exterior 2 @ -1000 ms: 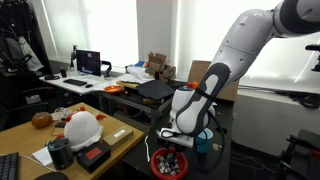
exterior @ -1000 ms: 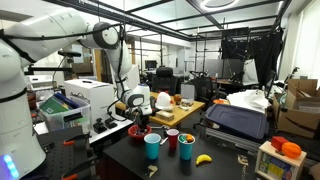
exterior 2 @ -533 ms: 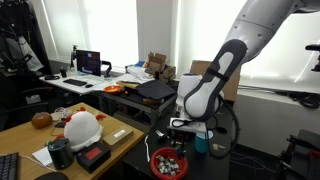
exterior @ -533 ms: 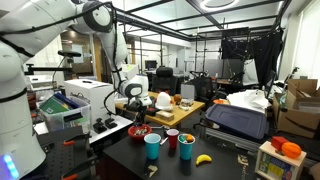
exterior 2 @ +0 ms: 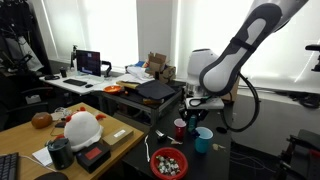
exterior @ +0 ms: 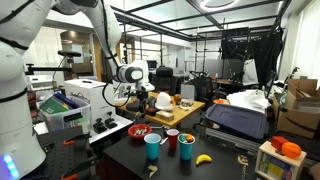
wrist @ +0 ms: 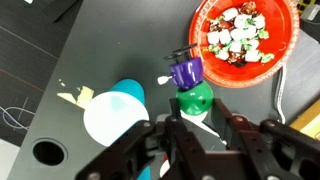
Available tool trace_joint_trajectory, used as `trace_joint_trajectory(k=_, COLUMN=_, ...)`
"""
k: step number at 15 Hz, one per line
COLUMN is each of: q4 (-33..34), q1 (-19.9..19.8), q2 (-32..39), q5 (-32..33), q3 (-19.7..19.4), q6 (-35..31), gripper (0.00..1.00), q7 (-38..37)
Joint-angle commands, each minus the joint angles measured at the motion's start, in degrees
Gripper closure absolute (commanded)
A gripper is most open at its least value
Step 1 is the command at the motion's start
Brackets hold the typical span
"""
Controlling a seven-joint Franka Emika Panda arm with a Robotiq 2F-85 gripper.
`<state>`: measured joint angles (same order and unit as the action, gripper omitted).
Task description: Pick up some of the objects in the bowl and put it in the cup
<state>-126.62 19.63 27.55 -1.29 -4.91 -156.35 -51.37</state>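
Observation:
The gripper should next move outward past the red cup, then down over the filled teal cup's opening (exterior: 186,137) to let go, since the held piece hangs short of it.
The red bowl (wrist: 245,40) holds several tiny dark and pale pieces (wrist: 238,35); it also shows in both exterior views (exterior: 140,131) (exterior 2: 168,163). My gripper (wrist: 196,110) is shut on a small green piece with a purple top (wrist: 192,98) and holds it up in the air. It hangs above the table in both exterior views (exterior: 136,97) (exterior 2: 196,110). A blue cup (wrist: 115,112) stands just left of the held piece, also seen in both exterior views (exterior: 152,146) (exterior 2: 203,140). A red cup (exterior: 172,140) (exterior 2: 180,128) stands beside it.
A banana (exterior: 204,158) lies on the dark table right of the cups. A yellow scrap (wrist: 72,95) and a round hole (wrist: 45,152) mark the tabletop left of the blue cup. A white cable (wrist: 280,90) runs below the bowl. Cluttered desks surround the table.
My gripper has risen from the red bowl, carrying the green and purple piece, and moved over towards the cups.

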Motion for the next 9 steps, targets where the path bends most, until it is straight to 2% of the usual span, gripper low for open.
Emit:
trace_joint_trajectory(k=1, q4=-3.76, q1=1.11, q2=-7.51, q5=6.6, q3=-3.87, q6=3.97, gripper=0.89, q7=-1.12)
trace_joint_trajectory(k=5, q4=-2.67, q1=-0.09, q2=-10.36, q5=15.68, q3=-6.69, q6=7.64, gripper=0.89, q7=-3.36)
trace_joint_trajectory(k=9, q4=-0.23, q1=-1.81, q2=-9.91, q5=25.09, q3=-8.78, q6=9.77, gripper=0.89, q7=-7.16)
